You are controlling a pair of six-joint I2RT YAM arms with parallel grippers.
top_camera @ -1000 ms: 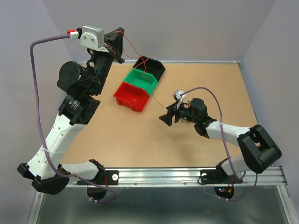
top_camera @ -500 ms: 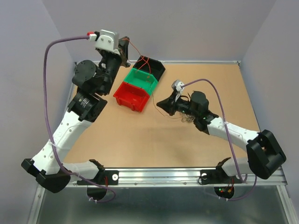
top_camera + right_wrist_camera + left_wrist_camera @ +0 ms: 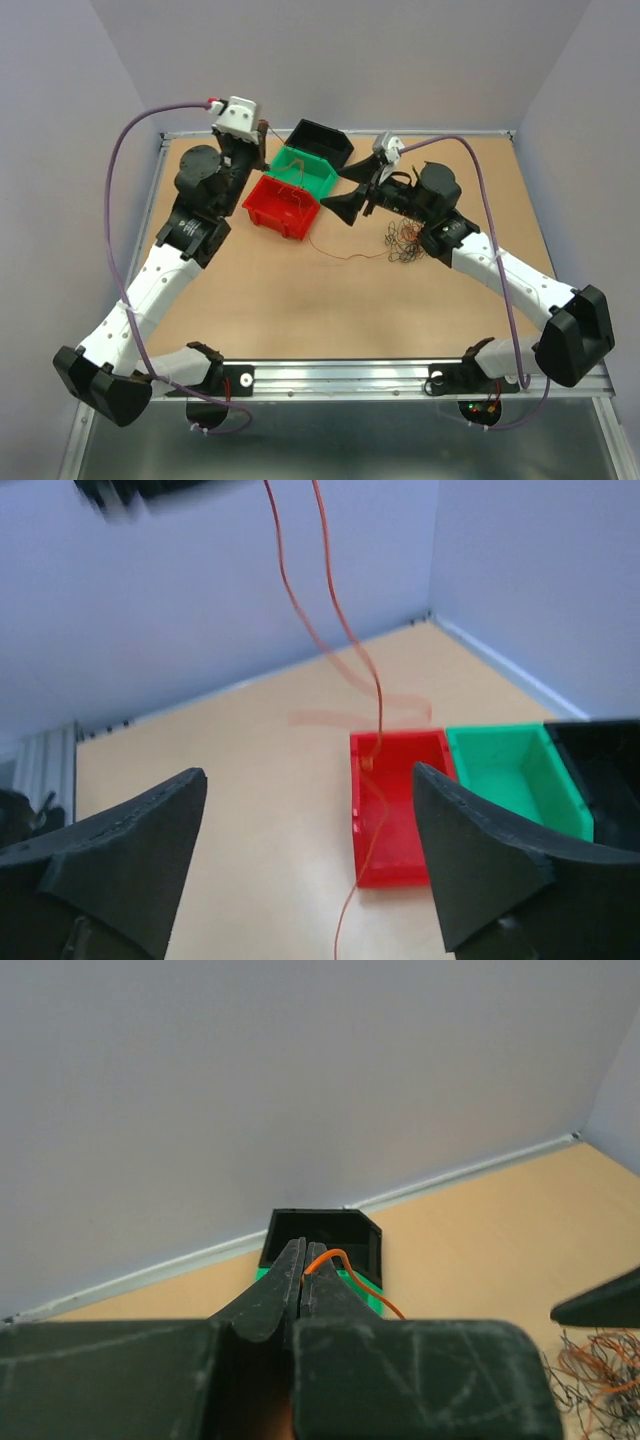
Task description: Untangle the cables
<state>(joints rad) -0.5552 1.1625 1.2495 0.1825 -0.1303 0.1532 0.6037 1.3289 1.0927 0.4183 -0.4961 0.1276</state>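
The orange wire (image 3: 340,258) has one part that crosses the table between the red bin (image 3: 262,215) and the tangle of cables. My right gripper will come down onto it there next.
My left gripper (image 3: 264,140) hangs above the bins, shut on a thin red-orange wire (image 3: 346,1263). The wire (image 3: 340,258) drops into the red bin (image 3: 262,215), runs over its front wall and trails across the table towards the tangle of cables (image 3: 405,240). In the right wrist view the wire (image 3: 350,650) hangs in two strands, one down to the red bin (image 3: 400,870) and the other swinging loose above it. My right gripper (image 3: 348,190) is open and empty, just right of the red bin and left of the tangle. Its fingers (image 3: 130,850) stand wide apart. The tangle also shows in the left wrist view (image 3: 600,1370).
A green bin (image 3: 310,170) and a black bin (image 3: 325,140) stand in a row behind the red one; both also show in the right wrist view, green (image 3: 510,770) and black (image 3: 610,770). Walls close the table at the back and sides.
My left gripper has swung right and down over the bins with the wire, which now lies in the red bin. My right gripper has moved back towards the bins, off the tangle.
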